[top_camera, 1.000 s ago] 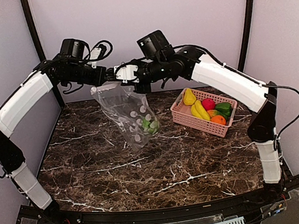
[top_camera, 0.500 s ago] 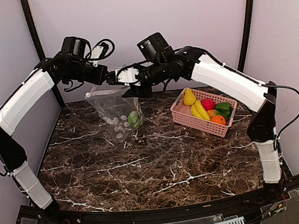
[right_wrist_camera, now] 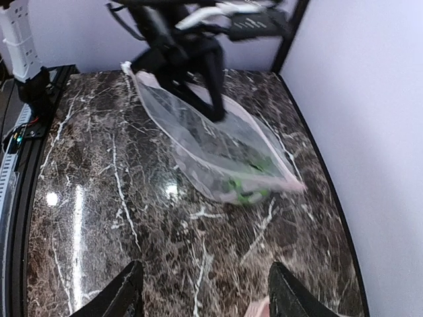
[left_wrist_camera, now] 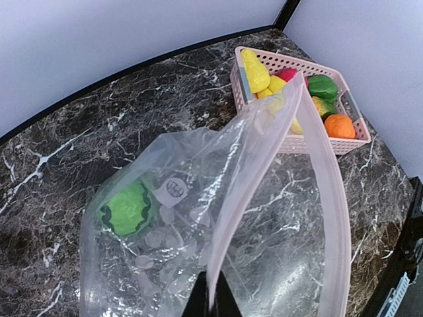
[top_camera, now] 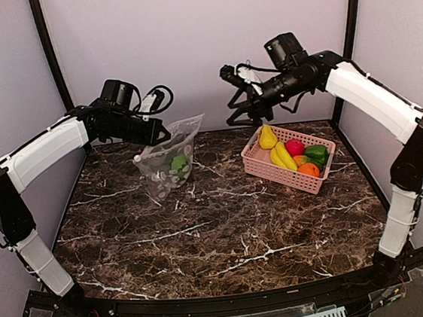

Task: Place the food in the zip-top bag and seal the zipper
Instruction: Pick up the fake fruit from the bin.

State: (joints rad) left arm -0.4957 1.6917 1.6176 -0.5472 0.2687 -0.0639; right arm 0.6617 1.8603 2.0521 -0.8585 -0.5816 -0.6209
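The right gripper tips downward and lowers toward the right in the top view onto the banana's middle (top_camera: 282, 156) next, because it lies uncovered in the pink basket.
The zip-top bag (top_camera: 168, 165) hangs from my left gripper (top_camera: 160, 134), which is shut on the middle of one side of the bag's mouth (left_wrist_camera: 246, 188). Its bottom rests on the table. The mouth gapes, with the two pink strips apart. One green round piece (top_camera: 178, 162) lies inside (left_wrist_camera: 125, 209). The rest of the food sits in the pink basket (top_camera: 272, 169): yellow pear (top_camera: 267, 136), banana (top_camera: 281, 156), red fruit (top_camera: 294, 147), green pepper (top_camera: 316, 152), orange (top_camera: 309, 169). My right gripper (top_camera: 237, 100) is open and empty, raised at the back above the basket's left end, away from the bag (right_wrist_camera: 211, 142).
The dark marble table (top_camera: 219, 233) is bordered by a black frame and pale walls at the back and sides. The basket (left_wrist_camera: 310, 141) stands at the back right, close to the right wall. My left arm (right_wrist_camera: 178, 39) reaches over the bag.
My right gripper has opened, let go of the bag's top edge and swung right toward the basket. The bag has dropped and swung left, now held by the left gripper alone.
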